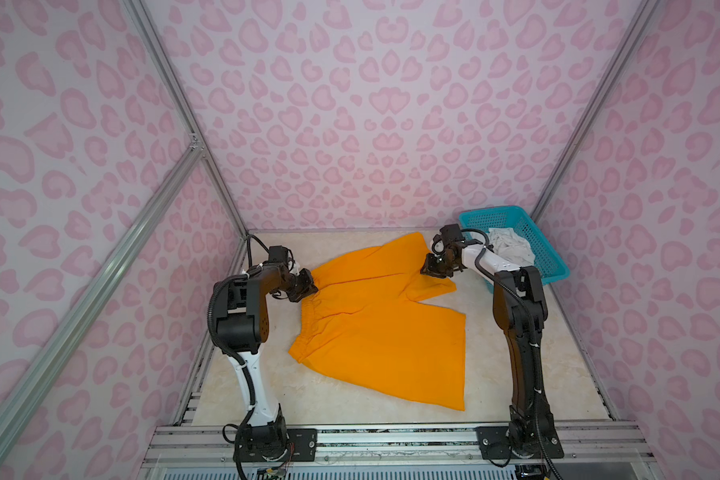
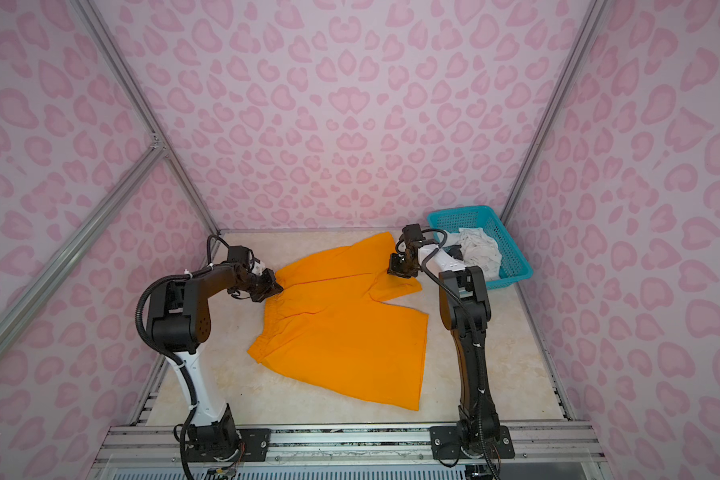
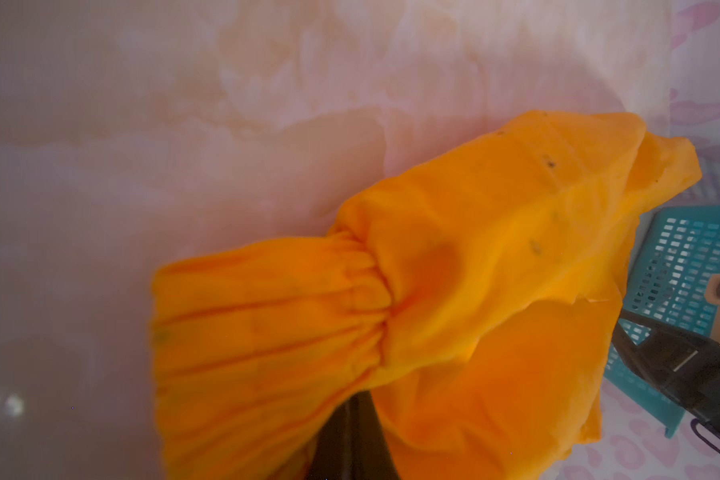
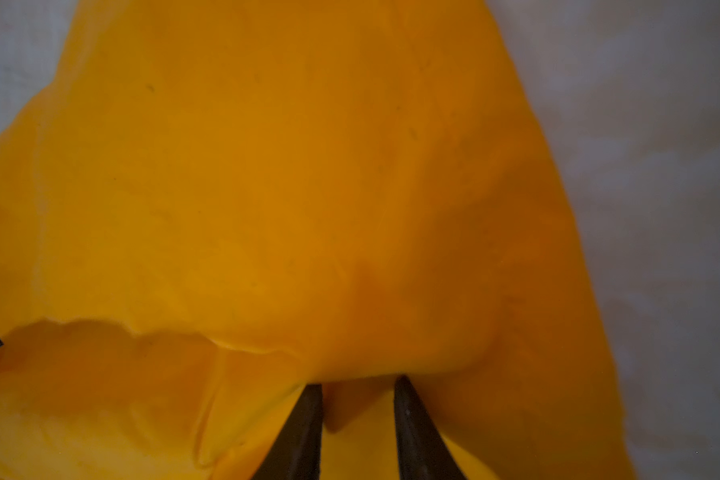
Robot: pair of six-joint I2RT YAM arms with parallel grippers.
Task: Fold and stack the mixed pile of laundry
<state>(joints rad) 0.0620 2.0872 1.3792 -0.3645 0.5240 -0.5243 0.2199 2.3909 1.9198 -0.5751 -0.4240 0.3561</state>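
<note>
The waistband [image 3: 275, 316] goes outward in my left gripper next and is released on the bare tabletop beyond, as the near leg reaches almost to the table's near edge.
The bright orange shorts [image 1: 375, 324] [image 2: 337, 332] lie spread on the table, waistband to the left and legs to the right. My left gripper [image 1: 308, 289] [image 2: 273, 286] is shut on the far end of the gathered waistband [image 3: 275, 316]; only a dark sliver of its fingers [image 3: 352, 419] shows under the cloth. My right gripper [image 1: 431, 270] [image 2: 398, 270] sits at the hem of the far leg. Its fingers [image 4: 304, 424] stand apart, open, with a loose orange fold [image 4: 358, 399] between them. The white T-shirt [image 1: 510, 247] [image 2: 479, 249] lies crumpled in the basket.
A teal perforated basket [image 1: 495, 216] [image 2: 466, 214] [image 3: 674, 266] stands at the back right corner, just behind my right arm. Pink patterned walls with metal frame rails enclose the marble-look table [image 1: 310, 348] on three sides.
</note>
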